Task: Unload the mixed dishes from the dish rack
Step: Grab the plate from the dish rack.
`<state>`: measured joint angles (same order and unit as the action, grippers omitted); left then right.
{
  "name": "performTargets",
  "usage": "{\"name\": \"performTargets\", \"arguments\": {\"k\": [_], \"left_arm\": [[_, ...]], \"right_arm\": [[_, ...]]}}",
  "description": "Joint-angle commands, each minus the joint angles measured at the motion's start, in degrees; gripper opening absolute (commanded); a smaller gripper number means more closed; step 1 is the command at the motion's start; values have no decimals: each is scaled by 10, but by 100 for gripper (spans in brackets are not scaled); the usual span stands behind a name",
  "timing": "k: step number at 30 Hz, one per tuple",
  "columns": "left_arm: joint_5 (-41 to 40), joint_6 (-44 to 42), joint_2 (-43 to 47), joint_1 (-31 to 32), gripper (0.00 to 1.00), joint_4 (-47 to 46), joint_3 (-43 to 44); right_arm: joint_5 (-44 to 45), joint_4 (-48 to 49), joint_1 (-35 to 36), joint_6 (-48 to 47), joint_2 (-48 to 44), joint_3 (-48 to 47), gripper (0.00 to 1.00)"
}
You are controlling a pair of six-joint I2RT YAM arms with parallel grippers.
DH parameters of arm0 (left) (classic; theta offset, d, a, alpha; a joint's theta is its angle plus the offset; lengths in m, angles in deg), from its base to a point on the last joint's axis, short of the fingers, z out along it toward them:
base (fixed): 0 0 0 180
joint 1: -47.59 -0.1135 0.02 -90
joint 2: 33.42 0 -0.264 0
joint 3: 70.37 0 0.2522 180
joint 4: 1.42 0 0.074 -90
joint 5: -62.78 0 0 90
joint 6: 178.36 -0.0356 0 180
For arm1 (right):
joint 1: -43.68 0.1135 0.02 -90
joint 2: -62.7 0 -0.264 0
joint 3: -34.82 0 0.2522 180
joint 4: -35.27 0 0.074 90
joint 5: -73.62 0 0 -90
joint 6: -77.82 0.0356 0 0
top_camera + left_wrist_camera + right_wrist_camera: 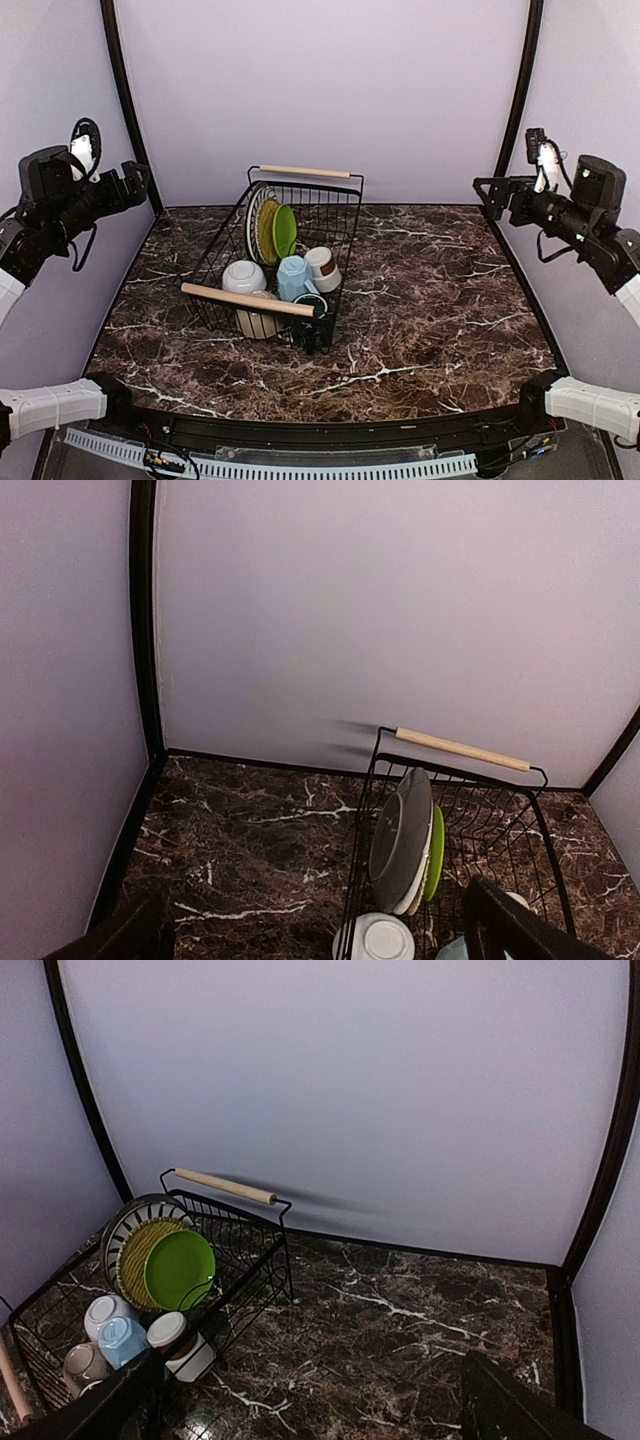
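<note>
The grey plate stands outermost. So I will bring my left gripper to the right in the top view and down to close on the plate's upper rim [256, 191] [419, 776].
The black wire dish rack [305, 171] stands mid-table with wooden bar handles. In it stand a striped plate [254, 222] and a lime-green plate [285, 230]. In front of them are a white bowl [244, 276], a light blue mug [292, 277], a brown-white cup [323, 268], a cream bowl [258, 322] and a dark green mug [312, 305]. My left gripper [135, 178] is open and empty, raised far left of the rack [462, 749]. My right gripper [488, 190] is open and empty, raised far right of the rack [225, 1186]. The plates [180, 1268] face the right wrist view.
The dark marble table [440, 300] lies inside lilac walls with black corner posts [125, 100]. Bare marble shows to the left [250, 850] and right [420, 1330] of the rack. The arm bases sit at the near edge.
</note>
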<state>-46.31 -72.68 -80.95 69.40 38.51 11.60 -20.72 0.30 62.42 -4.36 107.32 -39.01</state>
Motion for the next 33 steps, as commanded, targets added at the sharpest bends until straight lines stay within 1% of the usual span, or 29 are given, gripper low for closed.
{"name": "performTargets", "arguments": {"k": [1,6,12,15,19,22,26,30,33], "left_arm": [[76,33,-13,-50,99,-49,-47],[128,58,-41,-94,99,-75,-89],[218,83,-105,-120,99,-78,-88],[261,91,-148,-120,99,-68,-72],[281,81,-214,-89,96,-46,-42],[273,73,-260,-66,94,-28,-13],[249,43,-334,-29,90,3,54],[174,-8,-429,18,86,66,176],[93,-41,-505,53,80,107,254]], "right_arm": [[12,35,1,20,28,30,99],[13,36,1,33,68,50,99],[4,47,1,49,92,71,99],[2,49,1,55,101,77,99],[-4,47,2,59,117,79,99],[-13,47,2,60,130,79,99],[-34,47,2,56,144,81,99],[-48,56,2,51,153,91,99],[-52,54,2,45,164,85,99]]}}
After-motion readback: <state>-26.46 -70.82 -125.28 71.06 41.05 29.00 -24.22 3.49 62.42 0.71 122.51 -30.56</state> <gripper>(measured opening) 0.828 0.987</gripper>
